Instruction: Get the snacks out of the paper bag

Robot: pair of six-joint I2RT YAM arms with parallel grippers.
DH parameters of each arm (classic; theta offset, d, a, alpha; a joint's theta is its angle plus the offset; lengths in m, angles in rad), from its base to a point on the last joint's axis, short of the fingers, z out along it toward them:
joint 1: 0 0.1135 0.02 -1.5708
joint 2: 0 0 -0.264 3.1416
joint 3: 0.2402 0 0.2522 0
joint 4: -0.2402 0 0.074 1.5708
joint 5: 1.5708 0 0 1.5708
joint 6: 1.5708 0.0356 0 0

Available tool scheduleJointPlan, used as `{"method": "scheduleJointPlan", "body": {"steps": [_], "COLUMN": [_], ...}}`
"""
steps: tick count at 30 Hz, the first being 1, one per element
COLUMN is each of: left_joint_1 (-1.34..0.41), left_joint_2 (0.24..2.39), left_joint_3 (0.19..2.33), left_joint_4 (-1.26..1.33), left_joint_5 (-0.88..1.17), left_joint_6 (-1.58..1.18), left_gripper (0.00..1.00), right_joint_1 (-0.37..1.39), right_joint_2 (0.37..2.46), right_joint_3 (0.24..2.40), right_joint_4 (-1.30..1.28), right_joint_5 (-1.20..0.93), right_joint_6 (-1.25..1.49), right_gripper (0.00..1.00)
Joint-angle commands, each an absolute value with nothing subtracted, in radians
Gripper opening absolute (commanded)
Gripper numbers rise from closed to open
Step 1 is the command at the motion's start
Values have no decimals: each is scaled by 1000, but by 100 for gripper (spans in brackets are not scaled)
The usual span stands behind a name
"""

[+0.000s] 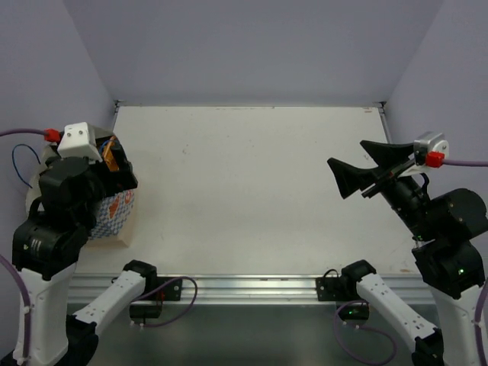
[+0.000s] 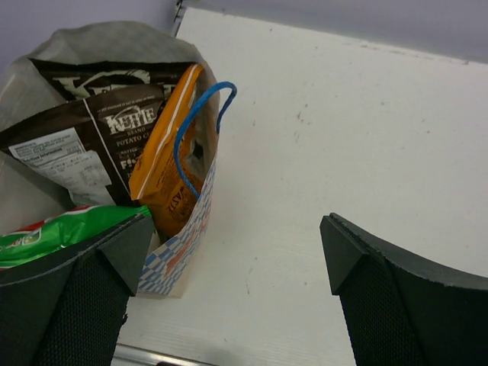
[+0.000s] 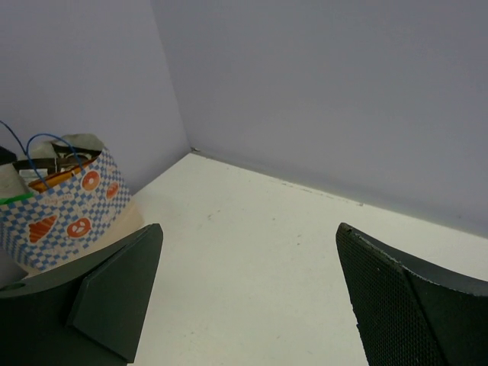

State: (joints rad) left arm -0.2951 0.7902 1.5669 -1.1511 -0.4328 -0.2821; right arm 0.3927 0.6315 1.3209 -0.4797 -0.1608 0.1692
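Note:
My left gripper will go down next with open fingers on both sides of the bag's thin, upright right rim beside the blue string handle, because that rim is below it.
The checked paper bag (image 1: 114, 217) stands at the table's left edge, mostly under my left arm; it also shows in the left wrist view (image 2: 179, 255) and the right wrist view (image 3: 65, 213). Inside stand two dark brown packets (image 2: 99, 130), an orange packet (image 2: 164, 171) and a green-and-white chip bag (image 2: 53, 232). A blue string handle (image 2: 194, 122) loops over the orange packet. My left gripper (image 2: 236, 255) is open and empty, above the bag's right rim. My right gripper (image 1: 364, 169) is open and empty, raised at the right side.
The white table (image 1: 252, 191) is walled by lilac panels at the back and sides. A metal rail (image 1: 244, 286) runs along the near edge, with cables by both arm bases.

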Motion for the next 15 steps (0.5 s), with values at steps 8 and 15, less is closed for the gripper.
{"method": "scheduleJointPlan", "body": {"steps": [8, 15], "left_joint_1": [-299, -256], "left_joint_2": [916, 951], "left_joint_3": [1387, 1333], "left_joint_4": [-1091, -1062], "left_joint_5": [-575, -632], "left_joint_6": [-362, -312], "left_gripper": [100, 98], "right_joint_1": [422, 452], "right_joint_2": [555, 506], "right_joint_3": [1249, 1206], "right_joint_4": [-430, -420], "right_joint_5": [-190, -199], "right_joint_6": [170, 127], "right_gripper": [99, 99]}}
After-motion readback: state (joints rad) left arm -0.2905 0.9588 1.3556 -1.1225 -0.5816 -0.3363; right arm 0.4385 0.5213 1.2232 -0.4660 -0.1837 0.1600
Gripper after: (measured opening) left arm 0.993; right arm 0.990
